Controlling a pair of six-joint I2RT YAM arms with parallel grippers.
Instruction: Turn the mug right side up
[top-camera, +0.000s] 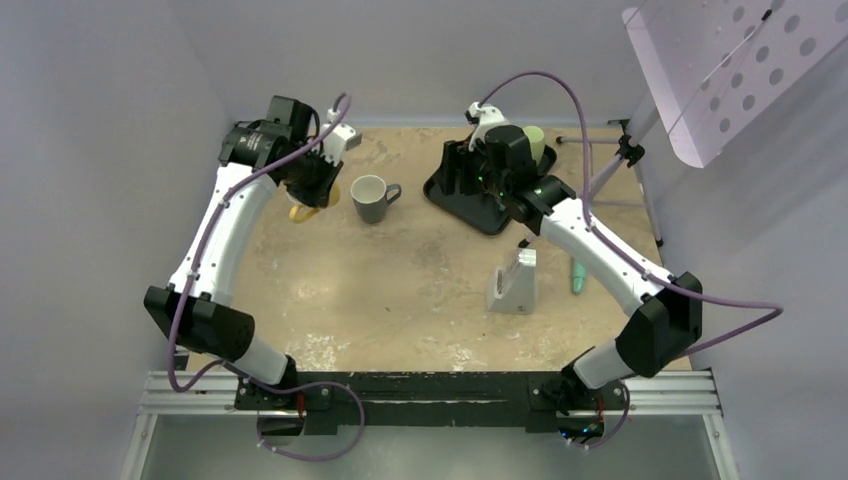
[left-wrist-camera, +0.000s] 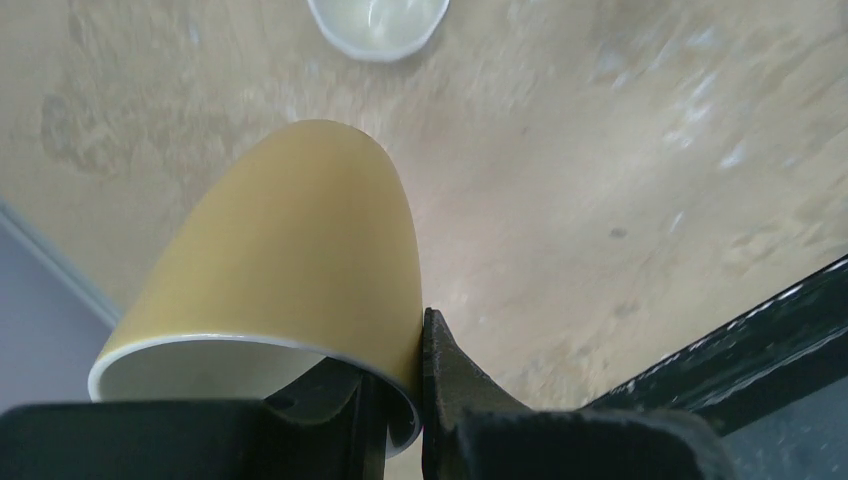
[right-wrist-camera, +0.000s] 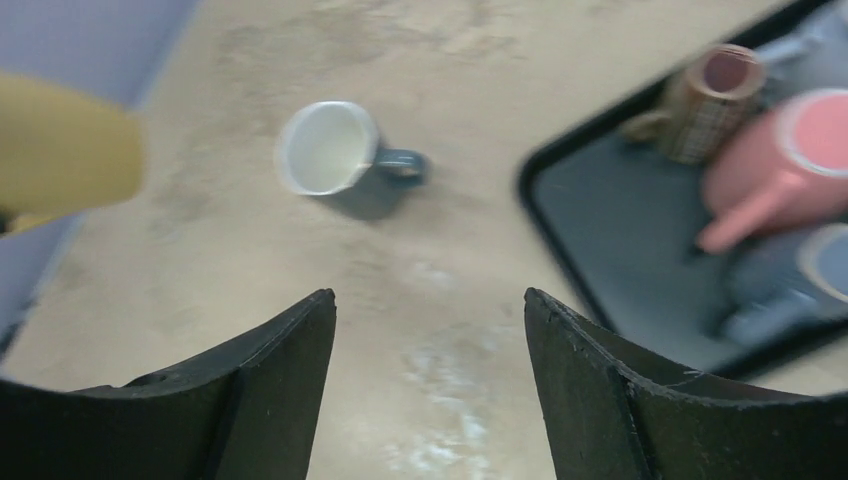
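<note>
The yellow mug in my left gripper already has its base facing down. Next I should lower it to the bare tabletop beside the grey mug below it and let go of the yellow mug's rim.
My left gripper is shut on the rim of a yellow mug at the table's far left. In the left wrist view the yellow mug fills the lower left part of the frame, with one finger inside the white interior and the other finger outside its wall. It is tilted, its opening towards the camera and its base towards the table. The handle is hidden. It also shows in the right wrist view. My right gripper is open and empty, above the table beside the tray.
A grey mug stands upright just right of the yellow one. A black tray at the back holds a pink mug, a checked brown mug and others. A grey metal block and a teal pen lie right of centre.
</note>
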